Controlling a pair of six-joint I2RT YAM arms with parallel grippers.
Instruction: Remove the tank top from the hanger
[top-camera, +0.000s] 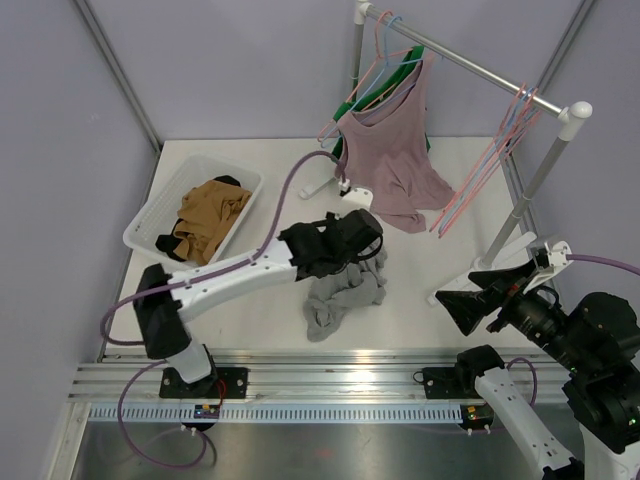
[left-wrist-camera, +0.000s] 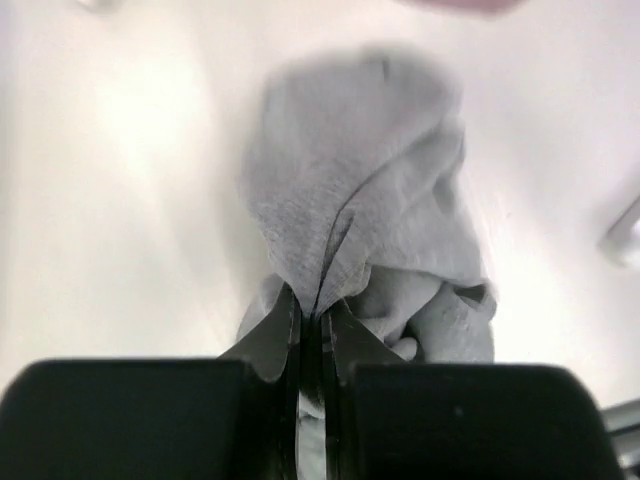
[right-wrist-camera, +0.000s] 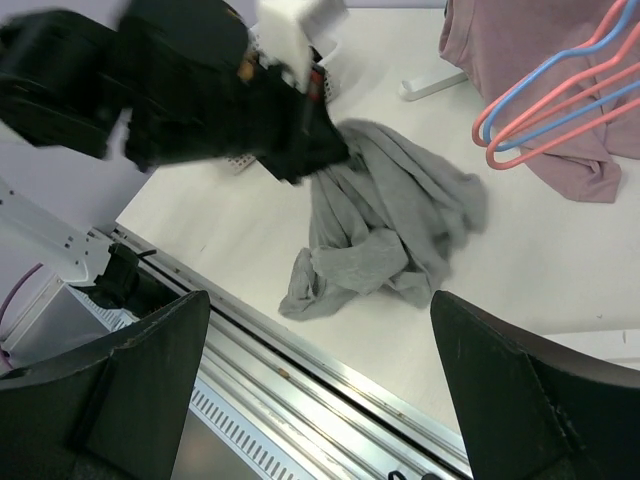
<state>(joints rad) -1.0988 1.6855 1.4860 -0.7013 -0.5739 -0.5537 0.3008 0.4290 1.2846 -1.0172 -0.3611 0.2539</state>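
Note:
The white basket (top-camera: 203, 215) holds clothing. My left gripper should next lift the grey garment (top-camera: 345, 290) across to its left in the top view, lower it inside the basket and let go.
A mauve tank top (top-camera: 395, 160) hangs on a hanger (top-camera: 383, 48) at the left end of the rack's rail (top-camera: 470, 65). Its lower part shows in the right wrist view as the tank top (right-wrist-camera: 520, 60). Below it a crumpled grey garment (top-camera: 345, 290) lies on the table. My left gripper (top-camera: 372, 245) is shut on a fold at the top of the grey garment (left-wrist-camera: 350, 190), and the cloth is pinched between the left gripper's (left-wrist-camera: 312, 320) jaws. My right gripper (top-camera: 475, 295) stands open at the right, apart from everything. Nothing is between the right gripper's (right-wrist-camera: 320, 300) fingers.
A white basket (top-camera: 150, 225) with a brown garment (top-camera: 205, 215) sits at the back left. Empty pink and blue hangers (top-camera: 495, 160) hang at the right end of the rail. The rack's white feet (top-camera: 510, 250) stand on the table. A metal rail (top-camera: 330, 365) runs along the near edge.

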